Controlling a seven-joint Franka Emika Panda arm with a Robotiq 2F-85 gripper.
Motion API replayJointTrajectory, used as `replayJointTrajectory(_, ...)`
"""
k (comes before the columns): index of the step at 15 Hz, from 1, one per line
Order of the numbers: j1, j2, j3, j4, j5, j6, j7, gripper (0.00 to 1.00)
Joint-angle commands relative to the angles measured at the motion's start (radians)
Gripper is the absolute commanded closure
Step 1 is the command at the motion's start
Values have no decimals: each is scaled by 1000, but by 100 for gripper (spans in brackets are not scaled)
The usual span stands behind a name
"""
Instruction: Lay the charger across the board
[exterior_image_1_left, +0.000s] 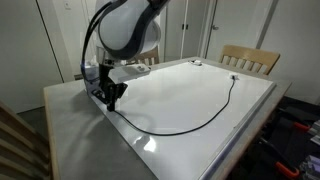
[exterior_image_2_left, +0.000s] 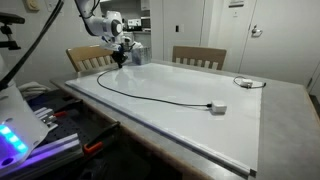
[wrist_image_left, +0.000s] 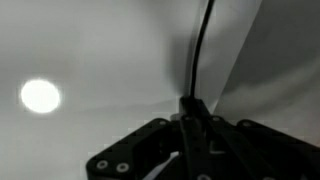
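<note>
The robot should next pull the cable end in its gripper past the board's corner, low over the edge of the grey tabletop, and release it, since the rest of the cable already spans the board.
The charger is a long thin black cable (exterior_image_1_left: 205, 118) curving across the glossy white board (exterior_image_1_left: 180, 90). In an exterior view the cable (exterior_image_2_left: 150, 97) ends in a small pale plug block (exterior_image_2_left: 218, 108) lying on the board (exterior_image_2_left: 200, 125). My gripper (exterior_image_1_left: 110, 98) is at the board's corner, low over its surface, shut on the other end of the cable; it also shows in an exterior view (exterior_image_2_left: 120, 58). In the wrist view the fingers (wrist_image_left: 192, 112) are closed together on the cable (wrist_image_left: 203, 45), which runs straight away over the board.
Two wooden chairs (exterior_image_2_left: 198, 56) stand along the table's far side, one (exterior_image_2_left: 88, 57) near my gripper. A small white object with a cord (exterior_image_2_left: 245, 83) lies on the board's far corner. The grey tabletop rim (exterior_image_1_left: 80, 130) surrounds the board. Equipment clutter (exterior_image_2_left: 40, 120) sits beside the table.
</note>
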Motion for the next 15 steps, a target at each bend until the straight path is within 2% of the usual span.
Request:
replayJointTrajectory(1,-22,55,67,87,38,-107,-150,98)
replayJointTrajectory(3,5,73,56,124,9,-123,-188,98)
replayJointTrajectory(7,22,105,50,168,-3,-62,-234,98)
replayJointTrajectory(13,-6,177,126,277,17,-131,-425,98)
replayJointTrajectory(14,-2,184,125,293,14,-153,-439,93)
replayJointTrajectory(15,2,189,125,303,12,-168,-450,68)
